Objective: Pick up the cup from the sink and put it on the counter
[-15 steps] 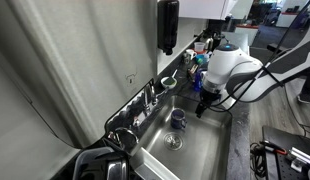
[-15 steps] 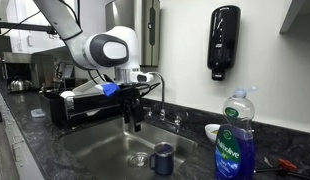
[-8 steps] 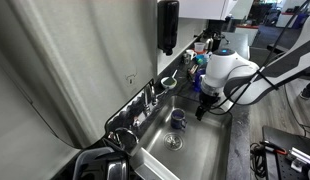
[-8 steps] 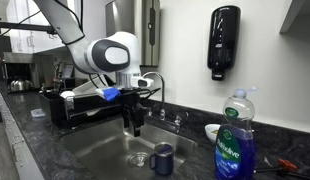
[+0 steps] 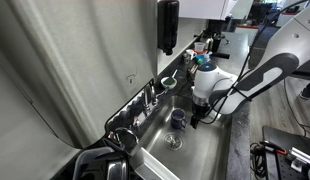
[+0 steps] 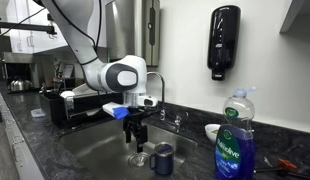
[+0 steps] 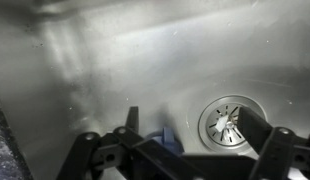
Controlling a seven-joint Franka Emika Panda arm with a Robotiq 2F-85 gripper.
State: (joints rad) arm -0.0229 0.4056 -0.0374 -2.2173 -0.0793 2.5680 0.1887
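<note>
Next, my gripper shifts and lowers astride the side of the dark blue cup [image 5: 177, 118], since the open fingers still hang to the side of it.
The small dark blue cup [image 5: 177, 118] stands upright on the floor of the steel sink [image 5: 203, 152], just beside the round drain [image 5: 174, 141]. It also shows in an exterior view [image 6: 162, 159]. My gripper [image 6: 135, 146] is open and empty, low inside the basin, a little to one side of the cup. In the wrist view the gripper [image 7: 193, 120] spreads its fingers above the drain [image 7: 228, 121], and only a blue sliver of the cup [image 7: 167, 138] shows behind the gripper body. The dark counter [image 6: 25, 125] surrounds the sink.
A chrome faucet [image 6: 155, 85] stands at the back rim. A small white bowl [image 6: 212, 131] and a blue dish soap bottle [image 6: 232, 140] sit on the counter. A black soap dispenser [image 6: 224, 40] hangs on the wall. A dish rack [image 6: 80, 102] stands beside the sink.
My gripper has come down into the basin and moved closer to the cup. It stays open. The cup has not moved.
</note>
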